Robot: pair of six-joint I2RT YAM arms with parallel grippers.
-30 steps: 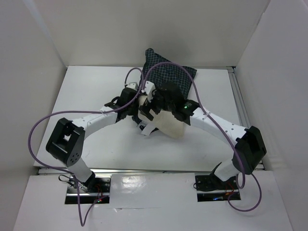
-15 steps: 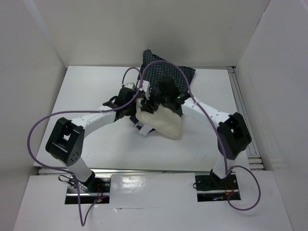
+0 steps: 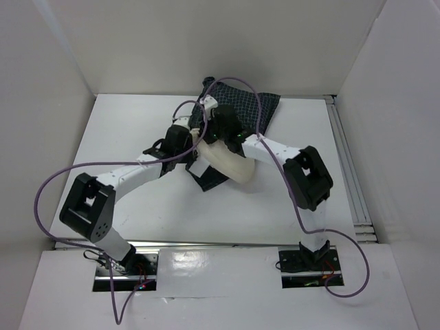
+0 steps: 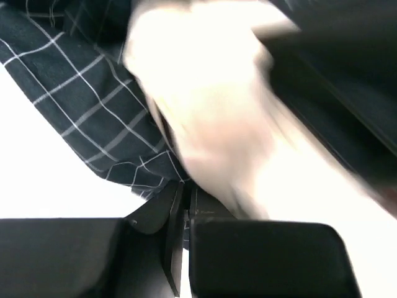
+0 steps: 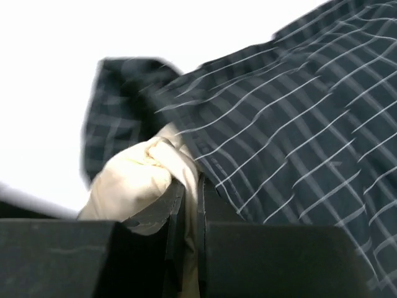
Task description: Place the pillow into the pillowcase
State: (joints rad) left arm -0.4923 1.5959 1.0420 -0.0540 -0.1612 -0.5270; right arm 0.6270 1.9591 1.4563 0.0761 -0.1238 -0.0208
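Note:
The pillow sticks out uncovered, so my left gripper should lift the pillowcase's edge, shifting only a little to the left in the top view, and then let go of it.
The dark checked pillowcase (image 3: 251,108) lies bunched at the back centre of the table, and one edge of it hangs down to the front left. Below it, the cream pillow (image 3: 230,165) juts out toward me. My left gripper (image 3: 194,152) is shut on the pillowcase's edge; in the left wrist view, checked pillowcase (image 4: 93,105) cloth runs into the left gripper (image 4: 185,194), with the blurred pillow (image 4: 211,112) beside it. My right gripper (image 3: 214,130) is shut on the pillow. In the right wrist view, a fold of the pillow (image 5: 130,180) is pinched in the right gripper (image 5: 191,186), against the pillowcase (image 5: 298,136).
White walls (image 3: 62,89) enclose the table on the left, back and right. A metal rail (image 3: 346,172) runs along the right edge. Purple cables (image 3: 48,189) loop over both arms. Bare tabletop (image 3: 124,124) shows on the left and at the front.
The right gripper has gone from open to shut on the pillow. The right arm has folded in toward the back left, pushing the pillow toward the pillowcase. The left gripper kept its hold.

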